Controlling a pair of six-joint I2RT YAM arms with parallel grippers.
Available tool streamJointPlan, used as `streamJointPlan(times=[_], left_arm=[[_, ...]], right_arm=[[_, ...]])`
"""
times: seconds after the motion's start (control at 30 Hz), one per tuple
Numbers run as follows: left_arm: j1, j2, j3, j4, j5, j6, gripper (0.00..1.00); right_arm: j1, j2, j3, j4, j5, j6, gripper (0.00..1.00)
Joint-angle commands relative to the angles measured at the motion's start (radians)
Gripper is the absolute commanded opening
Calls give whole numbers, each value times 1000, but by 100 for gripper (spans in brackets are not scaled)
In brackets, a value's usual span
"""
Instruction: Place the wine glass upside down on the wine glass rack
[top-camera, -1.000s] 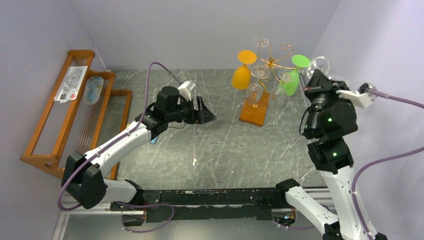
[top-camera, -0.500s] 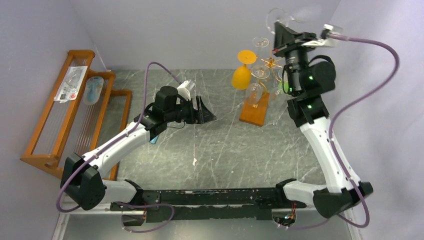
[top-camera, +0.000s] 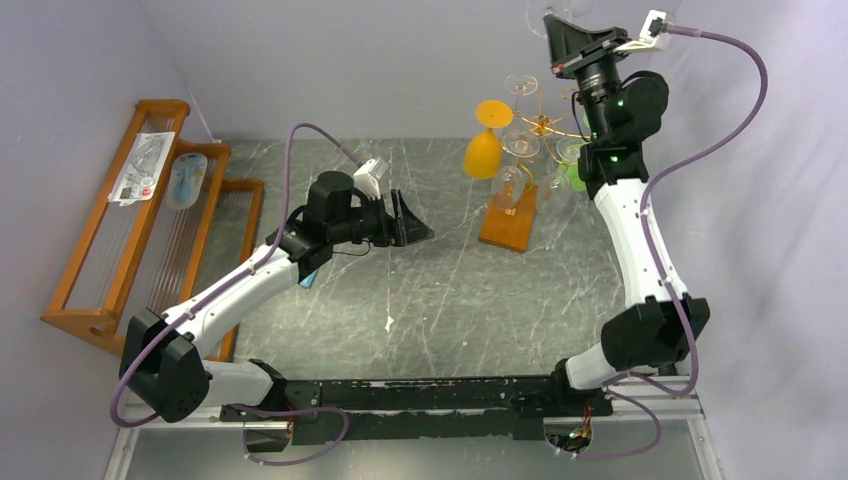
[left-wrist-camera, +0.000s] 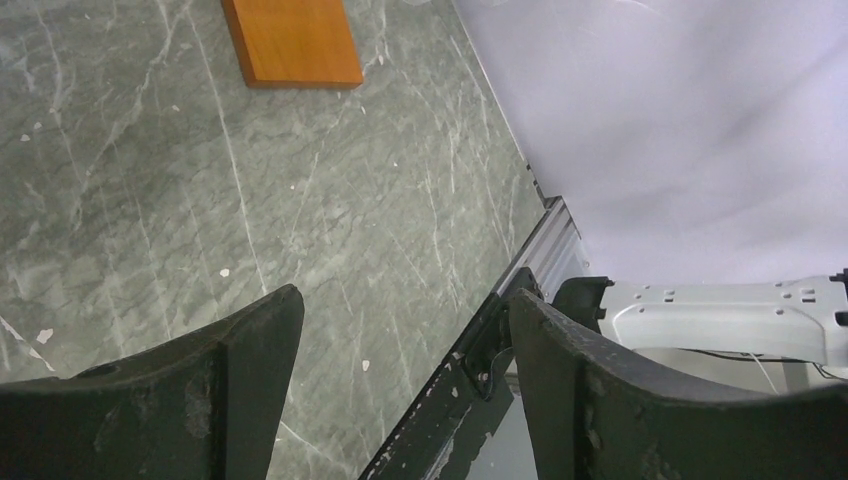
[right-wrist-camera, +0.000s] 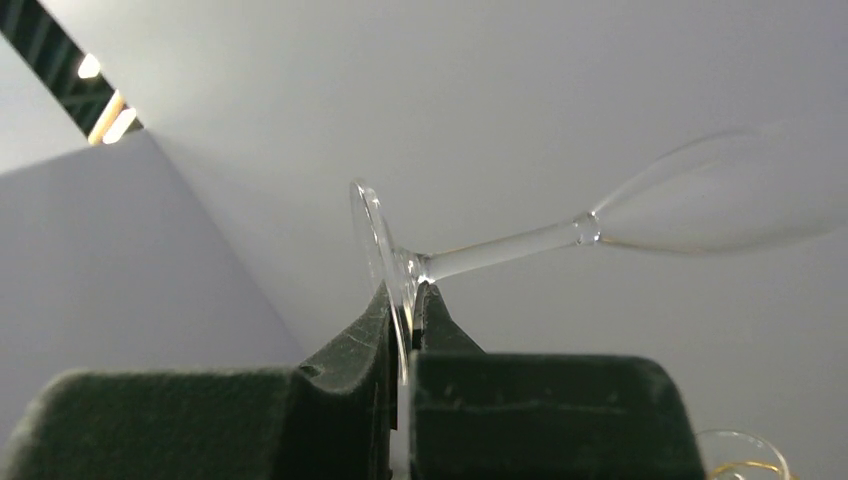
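My right gripper lowers the glass's stem into the bare far hook of the gold wire stand below it next and releases the glass's foot there.
My right gripper is shut on the round foot of a clear wine glass; its stem and bowl stick out to the right against the wall. In the top view this gripper is raised high, above and just right of the wine glass rack, a gold wire stand on an orange-brown wooden base. An orange glass, a green glass and clear glasses hang on the rack. My left gripper is open and empty over the table, left of the base.
A large slatted wooden rack with packaged items stands along the left wall. The walls close in behind and to the right of the wire stand. The arm mounting rail runs along the near edge.
My right arm has swung up and leftward with the clear glass, from right of the wire stand to high above it. The left arm has barely moved.
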Motion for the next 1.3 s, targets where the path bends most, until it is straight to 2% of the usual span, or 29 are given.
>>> streamJointPlan(times=[0.0, 0.43, 0.83, 1.1, 1.27], left_arm=[[6, -28, -16, 30, 26, -13, 79], [7, -20, -34, 38, 38, -25, 78], [6, -25, -42, 40, 43, -23, 78], [6, -46, -59, 40, 36, -21, 78], [6, -46, -69, 49, 41, -21, 78]], right_arm=[[-88, 83, 45, 122, -124, 269, 0], [-116, 176, 43, 10, -48, 370, 0], [-116, 190, 55, -258, 81, 470, 0], [-151, 210, 66, -419, 104, 552, 0], [-160, 199, 59, -463, 102, 567, 0]])
